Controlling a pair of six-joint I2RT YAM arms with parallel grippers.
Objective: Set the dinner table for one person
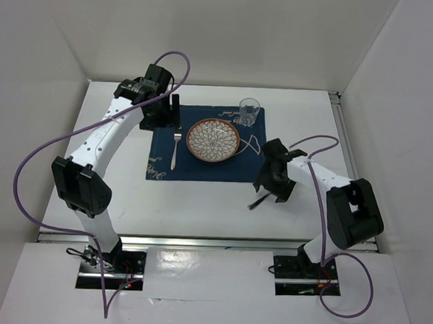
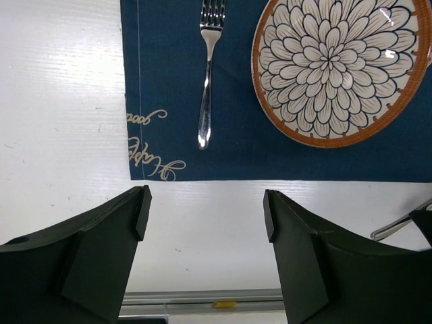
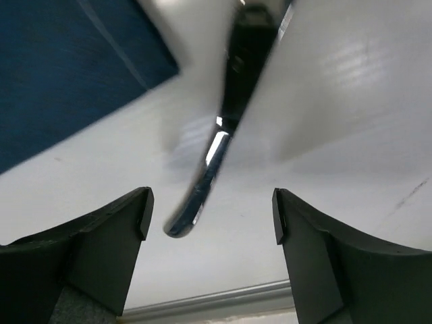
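My right gripper lowers onto the narrow near part of the utensil's handle [image 1: 257, 202] [image 3: 202, 181] just below it next, since its open fingers already stand on either side.
On the white dinner table [image 1: 200, 205] lies a navy placemat [image 1: 201, 168] with a flower-patterned plate [image 1: 213, 140] and a fork [image 1: 176, 147] to the plate's left. A clear glass [image 1: 249, 111] stands at the mat's far right corner. A metal utensil [image 1: 258, 202] lies on the bare table right of the mat's near corner; its handle [image 3: 202, 182] shows blurred between my right fingers. My right gripper [image 1: 272, 190] is open just above it. My left gripper [image 1: 161, 108] is open and empty above the mat's far left; its view shows the fork [image 2: 206, 81] and plate [image 2: 337, 64].
White walls enclose the table on the left, back and right. An aluminium rail [image 1: 198, 242] runs along the near edge. Purple cables loop from both arms. The tip of the utensil [image 2: 398, 226] shows at the right edge of the left wrist view.
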